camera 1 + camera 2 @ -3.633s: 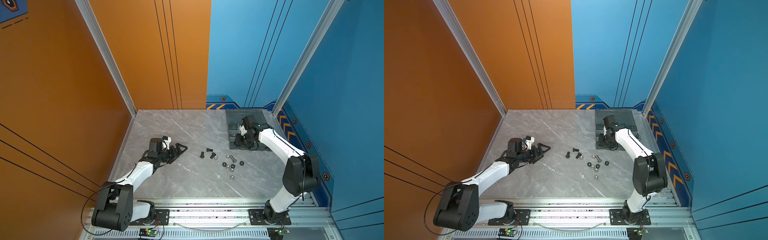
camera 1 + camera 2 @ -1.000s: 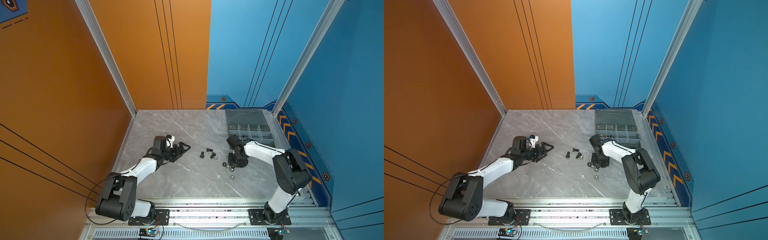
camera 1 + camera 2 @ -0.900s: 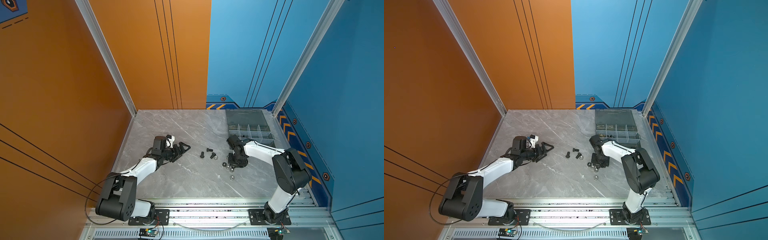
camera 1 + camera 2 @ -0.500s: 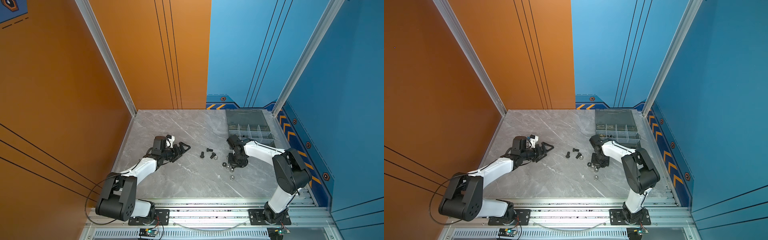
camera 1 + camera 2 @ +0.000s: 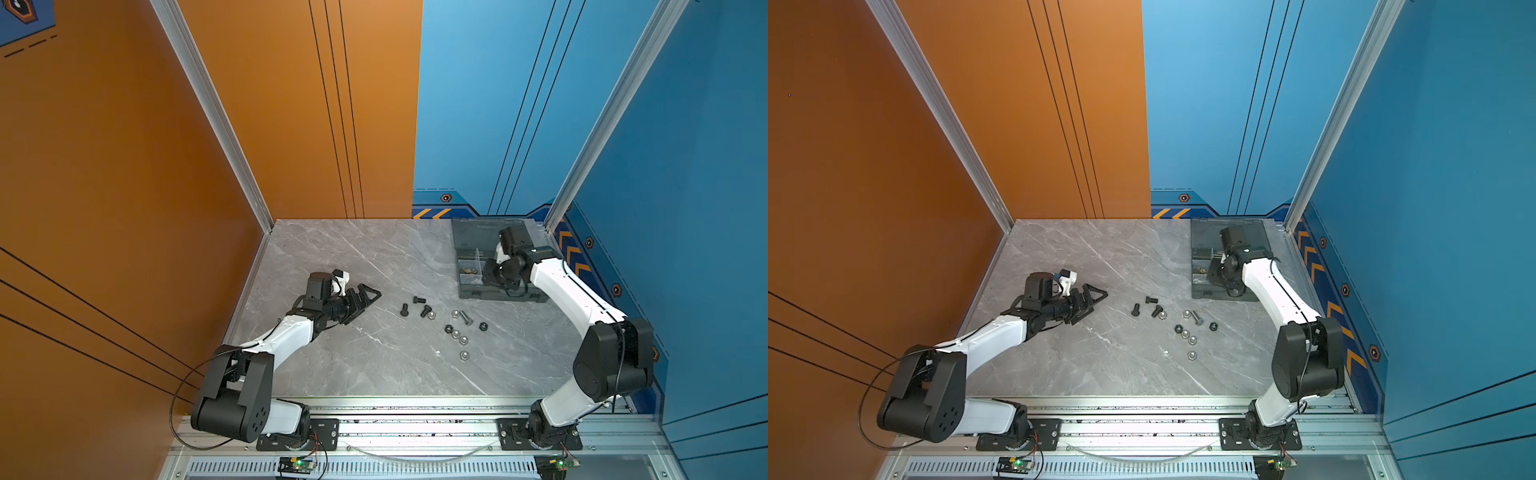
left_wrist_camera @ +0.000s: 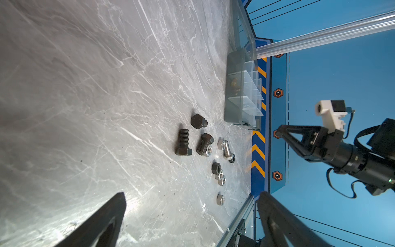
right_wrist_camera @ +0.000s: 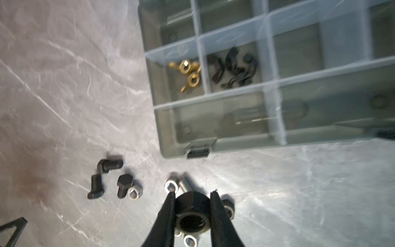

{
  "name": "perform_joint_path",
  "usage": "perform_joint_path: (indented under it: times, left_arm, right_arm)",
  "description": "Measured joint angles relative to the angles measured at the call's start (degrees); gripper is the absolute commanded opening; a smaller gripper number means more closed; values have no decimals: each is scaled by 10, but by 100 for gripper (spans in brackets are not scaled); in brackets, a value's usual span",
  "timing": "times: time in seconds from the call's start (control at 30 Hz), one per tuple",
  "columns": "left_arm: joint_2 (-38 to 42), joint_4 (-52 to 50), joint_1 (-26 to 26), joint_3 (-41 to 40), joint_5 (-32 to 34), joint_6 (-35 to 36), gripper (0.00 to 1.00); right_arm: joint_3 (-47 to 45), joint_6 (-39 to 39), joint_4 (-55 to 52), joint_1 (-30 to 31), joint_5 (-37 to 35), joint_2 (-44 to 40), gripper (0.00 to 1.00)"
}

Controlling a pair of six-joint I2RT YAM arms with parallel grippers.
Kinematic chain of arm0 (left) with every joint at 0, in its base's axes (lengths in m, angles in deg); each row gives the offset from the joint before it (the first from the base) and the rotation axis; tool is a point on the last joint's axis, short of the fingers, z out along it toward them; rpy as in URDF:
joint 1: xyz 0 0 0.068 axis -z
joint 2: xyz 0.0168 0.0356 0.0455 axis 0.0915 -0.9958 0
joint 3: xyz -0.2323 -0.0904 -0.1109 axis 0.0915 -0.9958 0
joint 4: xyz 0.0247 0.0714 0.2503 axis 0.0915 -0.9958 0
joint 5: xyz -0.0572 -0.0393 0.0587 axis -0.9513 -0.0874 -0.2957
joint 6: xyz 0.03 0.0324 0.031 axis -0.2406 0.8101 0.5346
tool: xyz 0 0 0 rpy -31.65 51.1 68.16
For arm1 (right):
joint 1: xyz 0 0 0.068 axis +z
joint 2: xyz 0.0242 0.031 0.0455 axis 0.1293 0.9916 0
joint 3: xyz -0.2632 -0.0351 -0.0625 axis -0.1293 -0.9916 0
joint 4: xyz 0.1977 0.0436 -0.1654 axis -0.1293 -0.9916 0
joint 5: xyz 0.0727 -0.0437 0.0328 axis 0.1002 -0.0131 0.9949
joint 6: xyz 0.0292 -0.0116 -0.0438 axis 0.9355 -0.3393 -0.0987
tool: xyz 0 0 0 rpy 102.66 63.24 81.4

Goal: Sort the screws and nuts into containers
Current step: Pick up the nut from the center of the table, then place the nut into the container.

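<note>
The right gripper moves outward over the middle-row compartment (image 7: 298, 51) just past the black wing nuts next and releases the black hex nut (image 7: 193, 216) there, since it stands empty.
My right gripper (image 7: 192, 194) is shut on a black hex nut (image 7: 193, 216) and holds it in the air. In both top views this gripper (image 5: 489, 274) (image 5: 1213, 272) hangs over the front left part of the grey organizer box (image 5: 498, 296), whose containers hold brass wing nuts (image 7: 188, 72) and black wing nuts (image 7: 233, 70). On the table lie three black screws (image 5: 404, 309), a silver screw (image 5: 466, 318), and several silver nuts (image 5: 463, 340) and black nuts (image 5: 448, 329). My left gripper (image 5: 365, 297) (image 6: 192, 194) rests open and empty left of the screws.
The box (image 6: 235, 107) stands in the back right corner against the blue wall, its lid lying flat behind it. An orange wall bounds the left side. A metal rail (image 5: 415, 415) runs along the table's front edge.
My right gripper has risen from the pile of nuts and moved back to the box with the black hex nut in it. The left arm has not moved.
</note>
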State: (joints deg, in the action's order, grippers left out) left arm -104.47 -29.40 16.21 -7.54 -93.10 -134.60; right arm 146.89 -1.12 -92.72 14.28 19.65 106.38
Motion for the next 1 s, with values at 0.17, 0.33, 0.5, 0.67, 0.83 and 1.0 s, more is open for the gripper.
perform_joint_path:
  times: [0.17, 0.33, 0.5, 0.67, 0.83, 1.0]
  left_arm:
    - [0, 0, 0, 0, 0, 0, 98]
    - [0, 0, 0, 0, 0, -2, 98]
    - [0, -1, 0, 0, 0, -2, 98]
    - [0, -3, 0, 0, 0, -2, 98]
    - [3, -7, 0, 0, 0, -2, 98]
    - [7, -7, 0, 0, 0, -2, 98]
  right_arm:
    - [84, -15, -5, -81, -11, 52, 0]
    - [138, -21, -7, -119, -21, 128, 0]
    - [165, -21, -8, -134, -33, 190, 0]
    - [187, -21, -8, -137, -37, 229, 0]
    - [199, -21, -8, -137, -37, 253, 6]
    - [207, -21, -7, -137, -37, 274, 26]
